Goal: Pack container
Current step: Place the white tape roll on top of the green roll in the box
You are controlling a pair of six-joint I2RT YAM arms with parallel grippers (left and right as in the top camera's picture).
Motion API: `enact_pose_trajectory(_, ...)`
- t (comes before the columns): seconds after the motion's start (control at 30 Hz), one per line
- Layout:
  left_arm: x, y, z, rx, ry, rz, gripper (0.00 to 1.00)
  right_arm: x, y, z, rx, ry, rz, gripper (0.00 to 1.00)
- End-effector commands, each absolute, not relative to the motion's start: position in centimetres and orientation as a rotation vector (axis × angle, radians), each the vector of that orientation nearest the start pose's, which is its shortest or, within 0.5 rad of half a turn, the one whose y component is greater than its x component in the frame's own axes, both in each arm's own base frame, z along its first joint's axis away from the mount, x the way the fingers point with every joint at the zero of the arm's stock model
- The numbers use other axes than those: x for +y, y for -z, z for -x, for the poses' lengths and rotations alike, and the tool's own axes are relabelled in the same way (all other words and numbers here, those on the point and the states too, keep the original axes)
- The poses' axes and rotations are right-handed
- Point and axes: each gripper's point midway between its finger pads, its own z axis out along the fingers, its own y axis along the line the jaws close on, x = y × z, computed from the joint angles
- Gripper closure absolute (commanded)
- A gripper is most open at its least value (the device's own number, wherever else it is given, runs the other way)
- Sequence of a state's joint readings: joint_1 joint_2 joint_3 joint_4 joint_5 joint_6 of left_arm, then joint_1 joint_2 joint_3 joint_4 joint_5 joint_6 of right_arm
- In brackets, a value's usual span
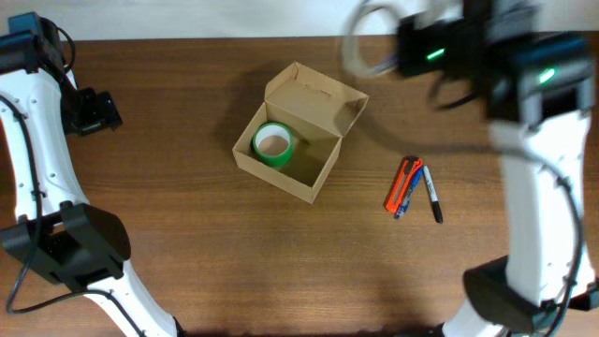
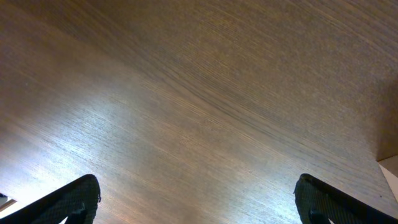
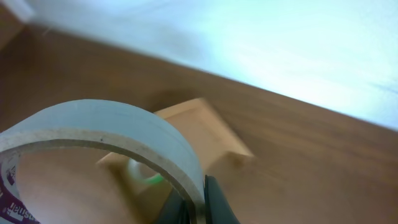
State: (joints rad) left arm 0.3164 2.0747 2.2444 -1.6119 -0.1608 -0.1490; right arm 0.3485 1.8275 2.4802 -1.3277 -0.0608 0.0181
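Observation:
My right gripper swings the whitish-grey roll (image 1: pixel 363 39), still outside the open container, to the left in the overhead view next, then lowers it onto the green roll.
The container (image 1: pixel 292 140), a tan cardboard box with its flap lid standing open at the back, sits mid-table with a green tape roll (image 1: pixel 273 143) inside. My right gripper (image 1: pixel 391 54) is raised, blurred, to the upper right of the box and shut on the wall of a whitish-grey tape roll (image 1: pixel 363 39). In the right wrist view that roll (image 3: pixel 93 124) fills the lower left, pinched at my right gripper (image 3: pixel 198 202), with the container (image 3: pixel 199 134) and green roll (image 3: pixel 149 177) beyond. My left gripper (image 1: pixel 98 110) stands open at the far left; the left gripper (image 2: pixel 199 211) shows only bare wood between its fingers (image 2: pixel 74 202).
An orange box cutter, a blue pen and a black marker (image 1: pixel 432 195) lie to the right of the box. The table's back edge meets a white wall (image 3: pixel 280 43). A pale corner (image 2: pixel 390 168) shows at the right edge of the left wrist view.

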Motion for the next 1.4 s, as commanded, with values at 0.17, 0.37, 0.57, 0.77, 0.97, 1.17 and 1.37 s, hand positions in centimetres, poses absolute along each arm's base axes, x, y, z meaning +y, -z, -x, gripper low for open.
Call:
enact_pose_trajectory(0.17, 15.5, -19.9, -38.0, 2.950, -0.264, 0.698, 0.00, 25.4, -27.4, -43.2, 2.438, -0.040, 0.740, 0.96)
enact_pose_trajectory(0.37, 15.5, -19.9, -38.0, 2.950, -0.264, 0.698, 0.00, 27.7, -17.8, -44.3, 2.626, -0.073, 0.828, 0.96)
enact_pose_trajectory(0.57, 15.5, -19.9, -38.0, 2.950, -0.264, 0.698, 0.00, 28.2, -12.7, -44.4, 2.733, -0.072, 0.835, 0.96)
enact_pose_trajectory(0.77, 15.5, -19.9, -38.0, 2.950, -0.264, 0.698, 0.00, 28.7, -10.2, -44.2, 2.779, -0.093, 0.852, 0.97)
enact_pose_trajectory(0.97, 15.5, -19.9, -38.0, 2.949, -0.264, 0.698, 0.00, 28.9, -8.1, -44.6, 2.805, -0.086, 0.840, 0.96)
enact_pose_trajectory(1.17, 15.5, -19.9, -38.0, 2.950, -0.264, 0.698, 0.00, 29.1, -6.5, -45.0, 2.819, -0.085, 0.821, 0.96)
enact_pose_trajectory(1.37, 15.5, -19.9, -38.0, 2.950, -0.264, 0.698, 0.00, 29.6, -6.6, -45.7, 2.787, -0.098, 0.812, 0.95)
